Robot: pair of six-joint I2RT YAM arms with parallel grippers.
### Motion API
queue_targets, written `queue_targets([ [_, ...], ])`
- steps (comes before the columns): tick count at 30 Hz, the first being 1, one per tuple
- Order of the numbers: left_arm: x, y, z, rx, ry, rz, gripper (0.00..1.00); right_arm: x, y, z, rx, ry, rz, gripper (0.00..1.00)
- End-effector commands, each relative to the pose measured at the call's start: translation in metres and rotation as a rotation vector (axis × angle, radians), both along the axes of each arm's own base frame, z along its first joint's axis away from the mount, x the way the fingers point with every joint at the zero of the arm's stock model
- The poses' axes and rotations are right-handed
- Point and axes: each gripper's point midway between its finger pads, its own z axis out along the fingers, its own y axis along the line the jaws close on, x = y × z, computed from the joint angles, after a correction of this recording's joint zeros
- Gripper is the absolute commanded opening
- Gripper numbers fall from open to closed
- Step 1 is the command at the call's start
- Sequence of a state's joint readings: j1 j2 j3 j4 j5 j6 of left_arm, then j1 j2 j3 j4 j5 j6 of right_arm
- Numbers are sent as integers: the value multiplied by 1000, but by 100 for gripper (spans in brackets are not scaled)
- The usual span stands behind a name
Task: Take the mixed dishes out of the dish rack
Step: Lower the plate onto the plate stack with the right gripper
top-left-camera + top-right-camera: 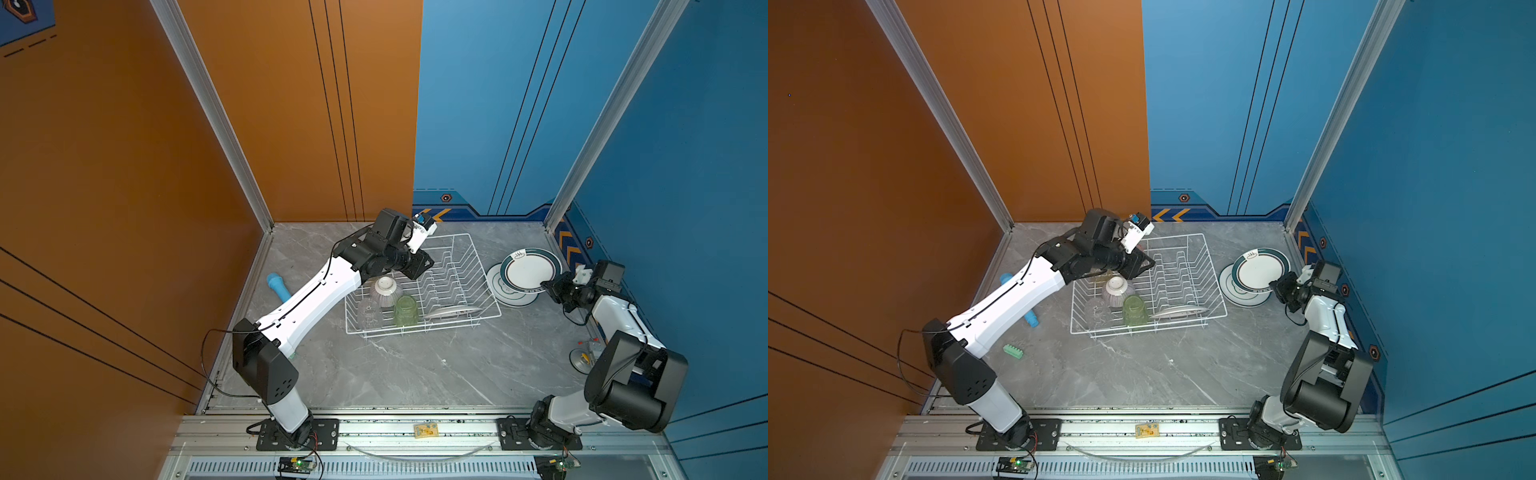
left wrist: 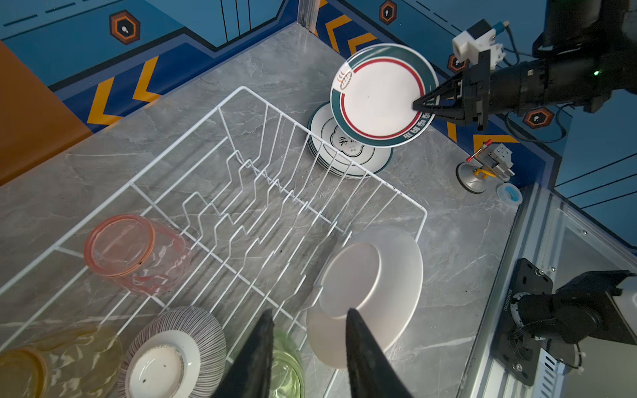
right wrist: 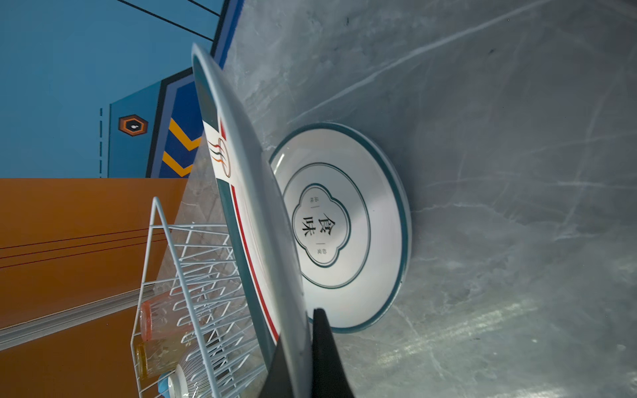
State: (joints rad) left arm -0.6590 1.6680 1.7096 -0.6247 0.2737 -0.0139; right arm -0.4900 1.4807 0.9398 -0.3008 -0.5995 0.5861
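Observation:
The held plate still hangs tilted above the plate stack (image 1: 505, 293) (image 3: 344, 224). Next, my right gripper moves down and toward the rack, lays the plate onto the stack, then releases it.
The white wire dish rack (image 1: 457, 282) (image 2: 275, 109) stands mid-table. At its left end are a striped bowl (image 1: 384, 291), a green tumbler (image 1: 406, 309), a clear tumbler (image 1: 368, 311), a pink tumbler (image 2: 134, 253) and a yellow tumbler (image 2: 51, 361). One plate (image 1: 453, 311) (image 2: 365, 293) leans upside down at the near right corner. My left gripper (image 2: 309, 313) (image 1: 422, 266) hovers open over the rack's far left, holding nothing. My right gripper (image 3: 303, 330) (image 1: 547, 286) is shut on the rim of a teal-and-red-rimmed plate (image 1: 528, 272) (image 2: 379, 93), tilted above a plate stack (image 1: 505, 293) (image 3: 344, 224).
A light-blue cylinder (image 1: 279, 286) lies left of the rack, partly under my left arm. A small green block (image 1: 1013, 351) sits near the left arm's base. A small metal stand (image 1: 584, 357) and a blue-white ring (image 2: 509, 193) sit by the right wall.

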Motion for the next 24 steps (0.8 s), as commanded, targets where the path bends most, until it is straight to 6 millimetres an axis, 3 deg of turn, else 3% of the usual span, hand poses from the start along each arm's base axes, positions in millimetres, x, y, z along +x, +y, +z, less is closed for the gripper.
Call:
queue_targets([
  [1, -2, -1, 4, 29, -19, -10, 36, -2, 2, -13, -10, 22, 32, 0],
  [14, -2, -3, 1, 36, -13, -12, 37, 2, 12, -39, 72, 67, 66, 0],
  [24, -1, -3, 1, 40, -13, -15, 37, 3, 16, -48, 89, 93, 81, 0],
])
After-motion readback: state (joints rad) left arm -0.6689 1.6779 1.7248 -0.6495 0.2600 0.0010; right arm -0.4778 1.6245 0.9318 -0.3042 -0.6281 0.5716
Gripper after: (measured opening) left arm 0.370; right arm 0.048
